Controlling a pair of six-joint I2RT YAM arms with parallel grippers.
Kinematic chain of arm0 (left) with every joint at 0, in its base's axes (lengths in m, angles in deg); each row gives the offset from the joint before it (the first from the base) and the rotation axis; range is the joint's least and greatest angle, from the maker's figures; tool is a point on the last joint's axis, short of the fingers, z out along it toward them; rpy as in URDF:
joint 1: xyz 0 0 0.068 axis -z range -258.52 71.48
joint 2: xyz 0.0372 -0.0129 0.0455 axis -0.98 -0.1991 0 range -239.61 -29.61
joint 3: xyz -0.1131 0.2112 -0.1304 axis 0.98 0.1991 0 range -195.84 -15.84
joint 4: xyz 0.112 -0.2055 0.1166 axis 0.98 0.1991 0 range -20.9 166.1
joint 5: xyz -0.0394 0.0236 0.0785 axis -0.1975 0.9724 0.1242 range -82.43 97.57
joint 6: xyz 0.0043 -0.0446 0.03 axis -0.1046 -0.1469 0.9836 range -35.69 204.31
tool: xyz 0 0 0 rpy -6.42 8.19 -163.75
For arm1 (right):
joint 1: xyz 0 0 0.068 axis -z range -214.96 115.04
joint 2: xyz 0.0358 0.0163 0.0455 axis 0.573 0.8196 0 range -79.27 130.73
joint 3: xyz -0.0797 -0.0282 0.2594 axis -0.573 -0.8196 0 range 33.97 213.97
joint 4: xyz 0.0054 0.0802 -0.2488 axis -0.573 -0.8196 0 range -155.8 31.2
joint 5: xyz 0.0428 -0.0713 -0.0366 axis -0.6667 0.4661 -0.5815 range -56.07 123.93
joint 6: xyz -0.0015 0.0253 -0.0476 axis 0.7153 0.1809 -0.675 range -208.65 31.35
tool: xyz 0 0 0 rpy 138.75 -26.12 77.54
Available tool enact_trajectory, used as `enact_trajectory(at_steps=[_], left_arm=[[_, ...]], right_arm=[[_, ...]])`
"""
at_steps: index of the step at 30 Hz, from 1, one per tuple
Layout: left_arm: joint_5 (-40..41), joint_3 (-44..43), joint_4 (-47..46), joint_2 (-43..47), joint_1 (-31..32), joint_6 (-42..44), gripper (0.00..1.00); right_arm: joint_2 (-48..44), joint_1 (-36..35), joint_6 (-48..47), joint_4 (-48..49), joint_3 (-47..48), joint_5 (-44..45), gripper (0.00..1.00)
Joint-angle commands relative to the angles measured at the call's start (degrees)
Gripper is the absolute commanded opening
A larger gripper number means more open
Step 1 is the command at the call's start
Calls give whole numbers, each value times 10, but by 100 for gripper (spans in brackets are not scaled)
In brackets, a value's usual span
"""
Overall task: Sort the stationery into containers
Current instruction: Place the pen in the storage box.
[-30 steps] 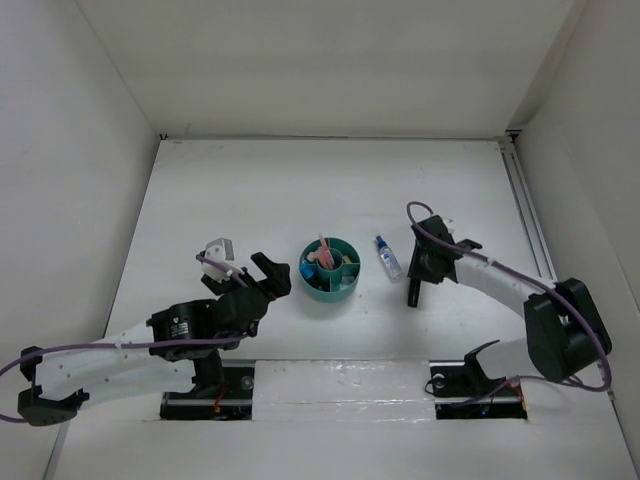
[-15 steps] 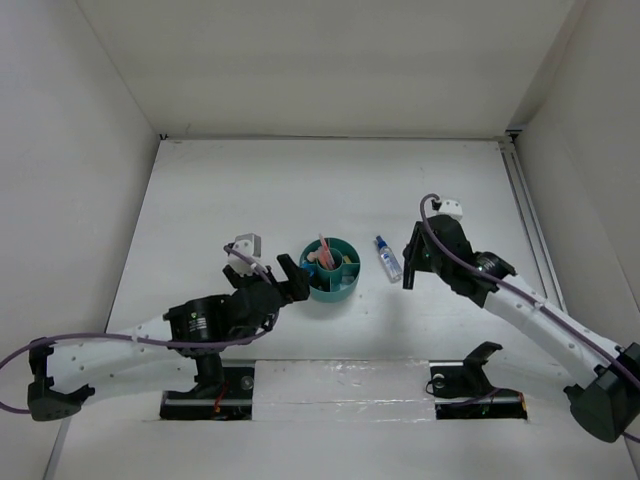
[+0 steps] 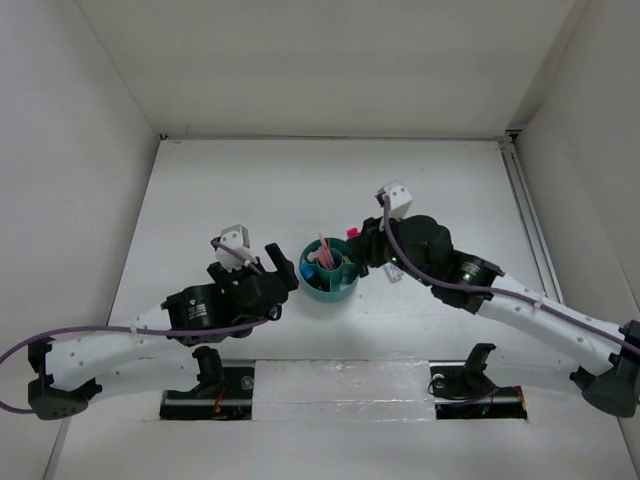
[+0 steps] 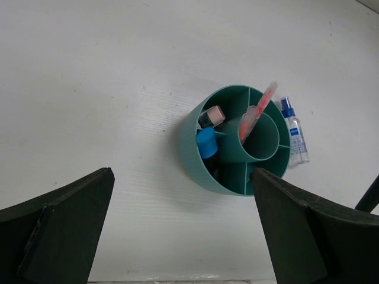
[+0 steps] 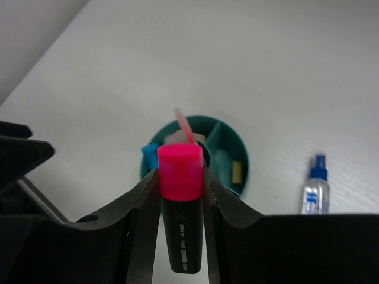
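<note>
The blue-capped marker (image 4: pixel 206 142) is already standing in the outer section of the organizer. I will next move my right gripper to the left in the top view, then down into that section.
The round teal organizer (image 3: pixel 341 290) stands mid-table. Its central cup holds pinkish-orange pencils (image 4: pixel 258 112). A blue-capped marker (image 4: pixel 206 142) and a black item with a pale pink end (image 4: pixel 212 116) stand in separate left outer compartments. A small yellow block (image 5: pixel 237 171) lies in a right compartment. My right gripper (image 3: pixel 362 245) is shut on the pink-capped black marker (image 5: pixel 180 201), held cap forward above the organizer's right side (image 5: pixel 240 147). The clear blue-capped bottle (image 5: pixel 314 192) lies on the table to the organizer's right. My left gripper (image 3: pixel 278 268) is open and empty, just left of the organizer (image 4: pixel 195 160).
White walls enclose the table on three sides. A metal rail (image 3: pixel 528 220) runs along the right edge. Both arm bases sit on the near edge strip (image 3: pixel 340 385).
My right arm has lifted the pink-capped marker from the table right of the bottle and swung left to the organizer. My left gripper moved in toward the organizer, then eased back slightly.
</note>
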Motion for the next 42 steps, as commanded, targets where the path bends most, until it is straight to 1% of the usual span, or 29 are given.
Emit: enact_trajectory(at_steps=[1, 2, 5, 7, 9, 12, 13, 16, 20, 25, 27, 33, 35, 42], left_arm=[[54, -40, 81, 0, -2, -46, 100], [42, -48, 81, -7, -2, -27, 100], [32, -57, 90, -13, -2, 10, 100], [32, -71, 117, -13, -2, 5, 100], [38, -71, 117, 18, -2, 5, 100], [53, -63, 127, 58, -2, -31, 100], [60, -63, 127, 85, -2, -39, 100], [60, -51, 127, 136, -2, -39, 100], [60, -46, 112, 166, -2, -27, 100], [49, -46, 98, 160, -2, -17, 100], [43, -46, 92, 147, -2, -1, 100], [33, -46, 80, 124, -2, 10, 100], [33, -46, 80, 119, -2, 16, 100], [27, -41, 62, 131, -2, 27, 100]], right_arm=[[55, -43, -76, 108, 50, -31, 0], [71, -48, -99, 124, 59, -36, 0], [126, -62, -120, 152, 85, -44, 0], [144, -62, -120, 177, 85, -63, 0], [167, -67, -120, 202, 85, -70, 0], [193, -67, -120, 222, 85, -77, 0], [199, -67, -120, 228, 85, -84, 0], [212, -72, -126, 255, 72, -89, 0], [230, -72, -131, 274, 66, -113, 0], [244, -72, -146, 301, 44, -121, 0], [252, -72, -152, 316, 38, -126, 0], [257, -72, -171, 359, 9, -145, 0], [262, -72, -178, 367, 3, -160, 0], [262, -72, -197, 367, -19, -160, 0]])
